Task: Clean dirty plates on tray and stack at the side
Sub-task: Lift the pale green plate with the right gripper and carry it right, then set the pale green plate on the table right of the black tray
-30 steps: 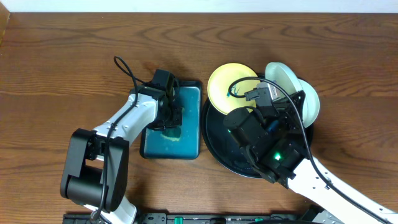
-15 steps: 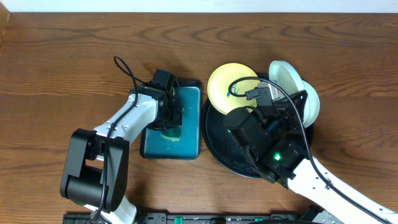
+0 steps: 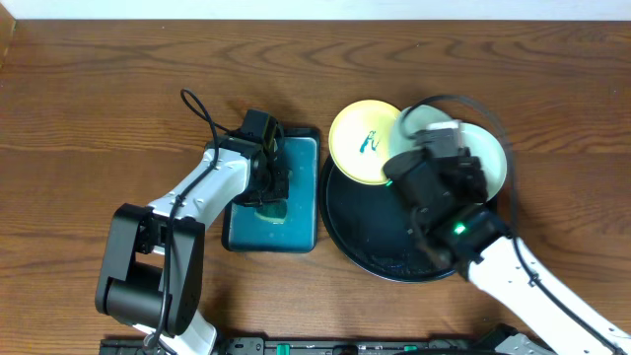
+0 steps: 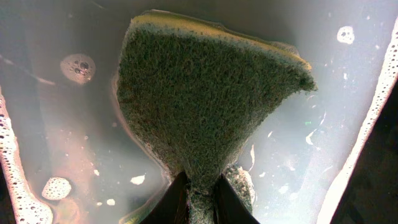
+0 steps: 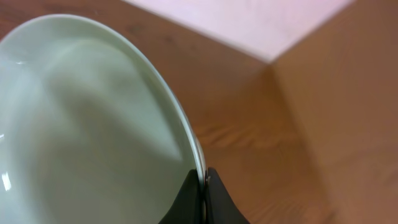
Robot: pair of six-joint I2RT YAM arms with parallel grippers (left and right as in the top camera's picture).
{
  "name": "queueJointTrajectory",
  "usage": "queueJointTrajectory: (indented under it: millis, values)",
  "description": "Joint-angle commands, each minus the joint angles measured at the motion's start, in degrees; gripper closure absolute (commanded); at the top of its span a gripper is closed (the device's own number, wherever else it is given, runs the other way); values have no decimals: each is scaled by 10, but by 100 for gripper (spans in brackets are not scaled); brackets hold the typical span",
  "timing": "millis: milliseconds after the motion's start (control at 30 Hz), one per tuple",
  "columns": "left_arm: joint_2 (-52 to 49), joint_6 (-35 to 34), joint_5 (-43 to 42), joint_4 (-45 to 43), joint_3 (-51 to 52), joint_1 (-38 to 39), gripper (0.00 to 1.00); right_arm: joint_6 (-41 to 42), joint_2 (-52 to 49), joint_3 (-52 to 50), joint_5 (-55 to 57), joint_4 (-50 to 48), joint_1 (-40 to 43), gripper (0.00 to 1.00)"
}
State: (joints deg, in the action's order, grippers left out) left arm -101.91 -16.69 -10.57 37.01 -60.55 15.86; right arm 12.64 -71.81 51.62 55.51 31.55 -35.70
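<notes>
The right gripper swings to its right in the overhead view next, lowers the plate and releases it, since clear tabletop beside the tray lies below and that way.
My left gripper (image 3: pixel 266 184) is down in the teal basin (image 3: pixel 299 235) of soapy water. It is shut on a green and yellow sponge (image 4: pixel 205 99), pinched at its narrow end between the fingertips (image 4: pixel 199 190). My right gripper (image 3: pixel 434 133) is shut on the rim of a pale green plate (image 5: pixel 81 124) and holds it tilted over the back of the black round tray (image 3: pixel 370 232); the fingertips (image 5: pixel 204 183) clamp the edge. A yellow plate (image 3: pixel 360 148) with green marks leans on the tray's back left. Another pale green plate (image 3: pixel 490 158) lies at the tray's right.
The basin stands just left of the tray. The right arm's cable (image 3: pixel 508 148) loops over the tray's right side. Bare wooden table (image 3: pixel 99 108) lies to the left, back and right.
The right arm has turned, swinging the held plate to the left, and more of the yellow plate shows. The left arm has not moved.
</notes>
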Motion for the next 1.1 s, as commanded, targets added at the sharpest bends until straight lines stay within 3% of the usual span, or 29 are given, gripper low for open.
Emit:
queueJointTrajectory:
  millis: [0,333,600,800,1067]
  values:
    - [-22,-1,5,1,7,0,87,120,5,12,-96,2,73,99]
    - [-22,-1,5,2,7,0,87,225,5,12,-441,-1,417,99]
    - [-22,-1,5,2,7,0,87,242,4,11,-559,11,638,99]
    - [-22,-1,5,2,7,0,87,228,4,3,-556,42,723,99]
    - [-22,-1,5,4,7,0,87,220,-6,-18,-503,39,741,99]
